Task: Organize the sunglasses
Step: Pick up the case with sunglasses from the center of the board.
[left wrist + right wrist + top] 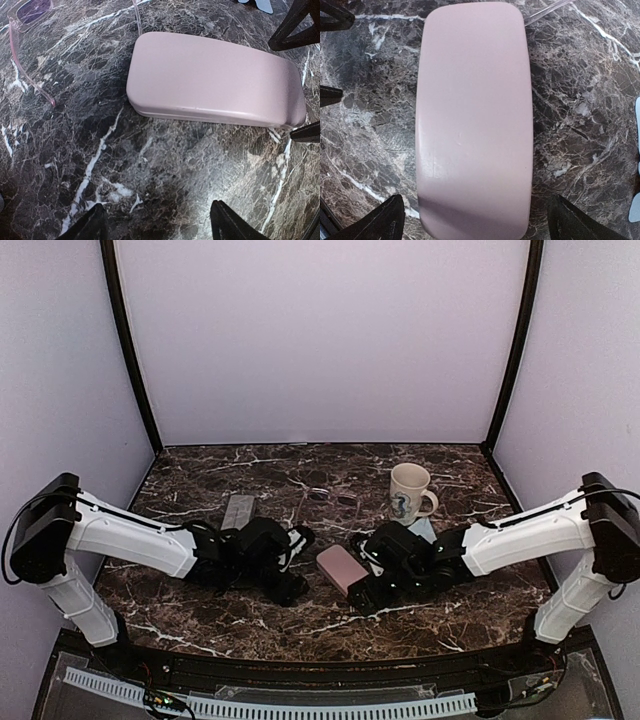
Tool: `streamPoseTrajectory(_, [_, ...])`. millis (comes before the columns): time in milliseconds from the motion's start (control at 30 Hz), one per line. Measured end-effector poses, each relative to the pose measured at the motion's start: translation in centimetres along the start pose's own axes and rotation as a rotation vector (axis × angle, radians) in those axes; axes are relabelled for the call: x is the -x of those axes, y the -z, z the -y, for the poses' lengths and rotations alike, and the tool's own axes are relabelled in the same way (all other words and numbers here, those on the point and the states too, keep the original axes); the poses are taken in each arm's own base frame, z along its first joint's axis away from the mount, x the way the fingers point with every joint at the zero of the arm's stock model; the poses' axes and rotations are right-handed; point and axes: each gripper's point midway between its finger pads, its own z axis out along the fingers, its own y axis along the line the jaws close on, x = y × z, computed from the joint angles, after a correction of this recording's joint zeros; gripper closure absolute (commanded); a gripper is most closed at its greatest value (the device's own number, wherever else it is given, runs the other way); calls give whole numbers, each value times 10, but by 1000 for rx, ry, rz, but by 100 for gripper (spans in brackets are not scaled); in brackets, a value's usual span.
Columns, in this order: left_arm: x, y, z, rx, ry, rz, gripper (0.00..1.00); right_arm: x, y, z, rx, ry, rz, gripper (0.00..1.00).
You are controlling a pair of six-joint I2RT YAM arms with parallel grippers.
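The pink case still shows a gap beside each finger, so my right gripper should lower over its near end and close across its long sides.
The sunglasses (31, 11) with the translucent pink frame and purple lenses lie on the marble at the top left of the left wrist view. One clear temple (30, 75) reaches toward me. From above, their lenses (320, 495) show as small dark spots behind the pink case (340, 568). My left gripper (160, 227) is open over bare marble just short of the closed pink case (215, 82). My right gripper (477, 222) is open, a finger on either side of the pink case (472, 115), with a gap on both sides.
A grey case (238, 510) lies behind the left arm. A white mug (409, 492) stands at the back right, with a light blue cloth (422, 528) beside it. The two grippers face each other across the pink case.
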Motion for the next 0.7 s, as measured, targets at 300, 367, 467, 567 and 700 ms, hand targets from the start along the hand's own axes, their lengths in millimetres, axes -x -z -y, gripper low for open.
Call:
streamPoseTrajectory(300, [-2,0,-1,4,-1,-3,28,-10,-23,4,-65,42,-86,21])
streamPoseTrajectory(367, [-2,0,-1,4,0,-3,28,-9,-23,4,-63,43,-86,28])
streamPoseTrajectory(467, [-3,0,-1,6,0,-4,28,-9,-23,3,-61,51,-86,42])
streamPoseTrajectory(567, [-6,0,-3,15,-1,-8,27,-9,-23,2,-55,57,-87,52])
streamPoseTrajectory(700, [-5,3,-6,26,0,-3,27,-9,-23,1,-48,67,-89,53])
